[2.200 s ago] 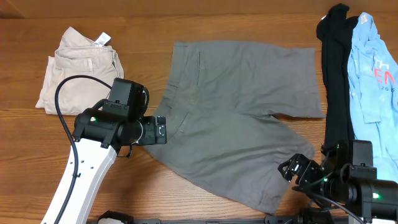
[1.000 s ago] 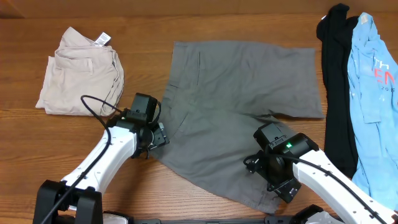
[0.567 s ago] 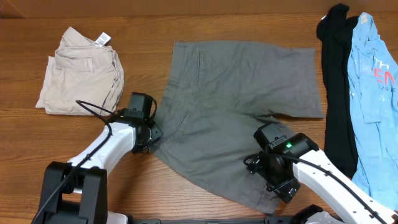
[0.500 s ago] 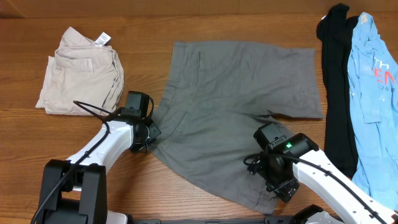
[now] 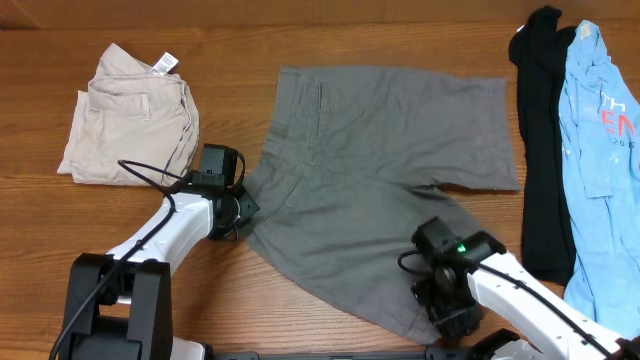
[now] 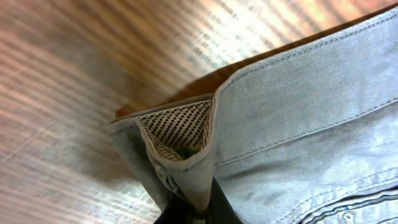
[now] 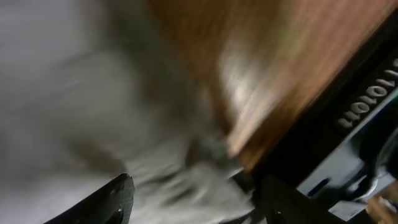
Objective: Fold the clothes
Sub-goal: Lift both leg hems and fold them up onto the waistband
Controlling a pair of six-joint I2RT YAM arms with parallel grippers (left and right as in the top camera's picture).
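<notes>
Next, my left gripper needs to lift the waistband end, carry it outward to the waistband's far corner (image 5: 293, 82) and release it there, as the shorts lie unfolded.
The clothes (image 5: 380, 170), a mid-grey pair of shorts, lie spread flat in the middle of the wooden table. My left gripper (image 5: 243, 208) sits at the waistband's near-left corner. In the left wrist view it (image 6: 194, 214) is shut on a raised fold of the waistband (image 6: 186, 143), with the paler woven lining showing inside. My right gripper (image 5: 447, 315) is over the hem of the near leg by the table's front edge. The right wrist view is blurred. There its fingers (image 7: 115, 199) stand apart, and the grey cloth (image 7: 180, 186) bunches between them.
Folded beige trousers (image 5: 130, 115) with a white tag lie at the back left. A black garment (image 5: 540, 140) and a light-blue printed shirt (image 5: 600, 150) lie along the right side. The table's front edge and a black rail (image 7: 348, 124) are close to my right gripper.
My left gripper has closed on the waistband corner. My right arm has slid toward the front edge over the leg hem, and its jaws have narrowed.
</notes>
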